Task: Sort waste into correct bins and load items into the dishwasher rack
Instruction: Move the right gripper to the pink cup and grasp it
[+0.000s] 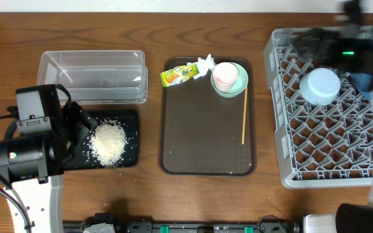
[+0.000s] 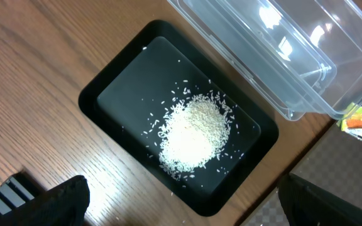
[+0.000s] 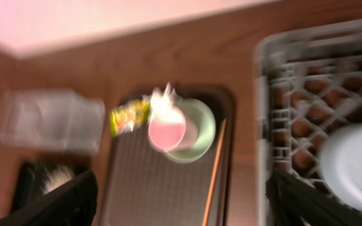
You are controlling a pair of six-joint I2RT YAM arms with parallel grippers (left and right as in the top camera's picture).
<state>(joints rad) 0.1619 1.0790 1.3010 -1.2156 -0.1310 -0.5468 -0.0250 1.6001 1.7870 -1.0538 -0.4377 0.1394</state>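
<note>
The pink cup sits inside the mint green bowl, so the robot's right gripper will leave the rack and go down to the pink cup's rim [image 1: 215, 72] [image 3: 151, 128] by the snack wrapper.
White rice [image 1: 108, 142] lies heaped in the black tray [image 1: 129, 122]; the clear tub [image 1: 92, 76] stands behind it. My left gripper [image 2: 181, 213] hovers open over the tray's near corner, holding nothing. On the brown tray lie the snack wrapper [image 1: 179, 75], the tissue [image 1: 204, 62], the pink cup [image 1: 225, 75] inside the mint green bowl [image 1: 239, 84], and the chopstick [image 1: 244, 116]. The light blue bowl [image 1: 320, 86] sits upside down in the grey rack [image 1: 316, 139]. My right gripper [image 3: 187, 207] is open and empty, high above the table; its view is blurred.
The brown serving tray [image 1: 203, 145] fills the middle of the wooden table. My right arm [image 1: 361, 39] crosses the rack's far right corner and hides part of it. A sliver of dark blue [image 1: 361, 82] shows beside the bowl.
</note>
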